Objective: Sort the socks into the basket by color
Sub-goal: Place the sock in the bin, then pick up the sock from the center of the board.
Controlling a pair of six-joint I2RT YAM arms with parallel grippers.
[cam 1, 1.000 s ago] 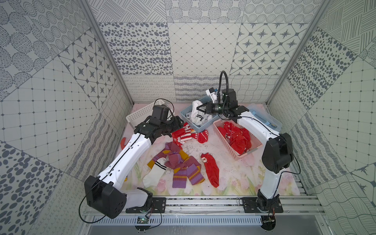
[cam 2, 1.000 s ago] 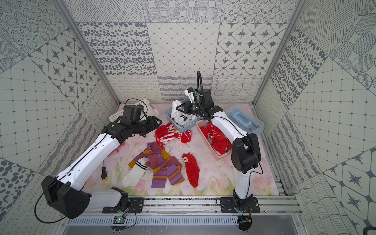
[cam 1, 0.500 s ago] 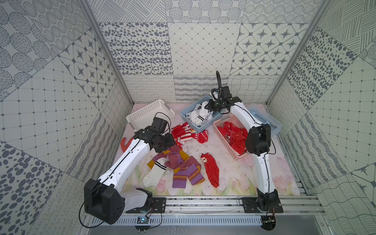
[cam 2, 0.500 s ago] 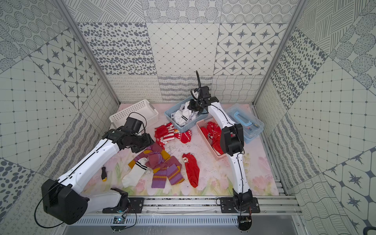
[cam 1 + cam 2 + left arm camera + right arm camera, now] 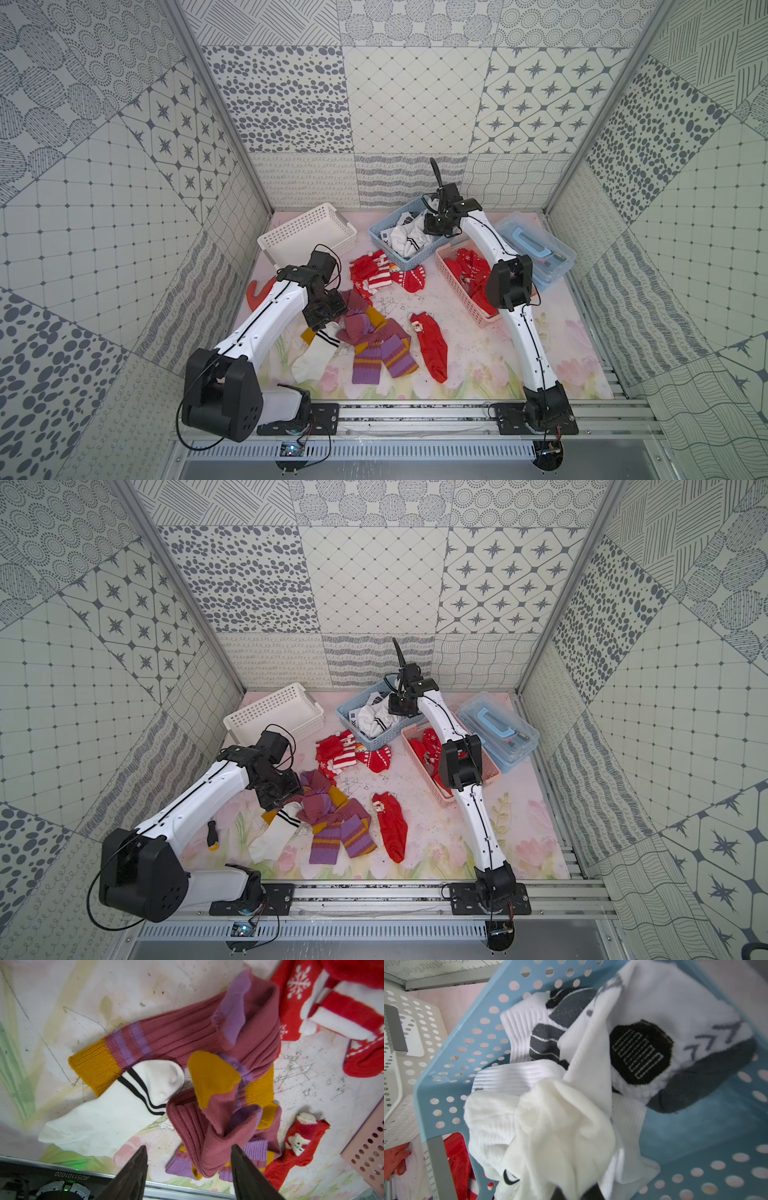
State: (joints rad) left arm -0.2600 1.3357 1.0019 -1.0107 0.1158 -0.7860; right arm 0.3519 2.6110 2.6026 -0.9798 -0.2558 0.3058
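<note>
The striped cuff of the white sock [image 5: 328, 333] beside the mauve pile lies uncovered below my open fingers, so I will move my left gripper down onto it next.
My left gripper [image 5: 188, 1148] is open and hangs well over the pile of purple-mauve socks [image 5: 370, 336]; nothing [image 5: 216, 1147] sits between its fingers. A white sock with black stripes [image 5: 316, 357] lies beside the pile. Over the blue basket [image 5: 382, 226] my right gripper [image 5: 574, 1194] is shut on a white sock [image 5: 556, 1126], which drapes onto the white and grey socks [image 5: 405, 239] inside. Red socks [image 5: 471, 266] fill the pink basket [image 5: 457, 291]. One red sock [image 5: 432, 349] and several red-and-white socks [image 5: 374, 274] lie on the mat.
A white basket [image 5: 307, 228] stands at the back left. A clear blue lidded box [image 5: 536, 245] sits at the back right. An orange glove [image 5: 259, 291] lies by the left wall, and a small screwdriver [image 5: 212, 839] lies near the left arm's base.
My left arm has swung from beside the white basket forward and down over the purple pile. The right arm has stretched back over the blue basket with the white sock.
</note>
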